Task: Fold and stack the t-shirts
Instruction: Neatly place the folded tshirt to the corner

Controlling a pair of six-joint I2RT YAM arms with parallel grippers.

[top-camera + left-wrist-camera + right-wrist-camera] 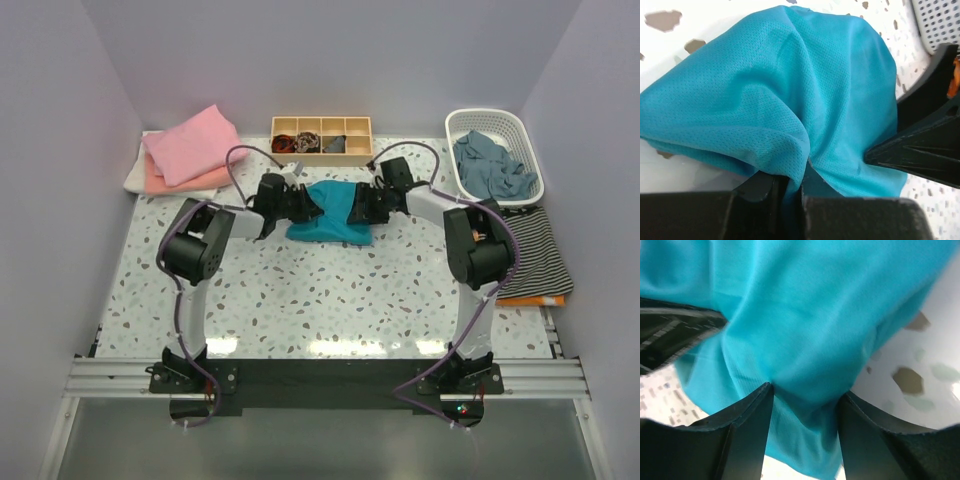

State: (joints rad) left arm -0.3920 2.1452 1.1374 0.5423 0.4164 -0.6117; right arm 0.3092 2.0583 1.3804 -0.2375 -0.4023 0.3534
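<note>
The teal-blue t-shirt (330,215) rises outward and to the left in the top view in my left gripper next. It then comes down onto the pink shirt (193,149), where folded shirts lie stacked.
The teal-blue t-shirt (330,215) lies bunched in the middle of the speckled table (330,290), between my two grippers. My left gripper (301,206) is at its left edge, shut on a pinched fold of the teal cloth (790,100); the fingers (760,192) meet on the fold. At the shirt's right edge my right gripper (362,205) stands open. Its fingers (747,425) are about half apart, with teal cloth (810,330) lying between them. Folded pink (195,143), peach (185,184) and white (135,177) shirts are stacked at the back left.
A wooden compartment box (322,136) sits at the back centre. At the back right a white basket (497,125) holds grey-blue clothes (490,165). Striped cloth (538,250) lies on folded orange cloth at the right edge. Walls enclose three sides.
</note>
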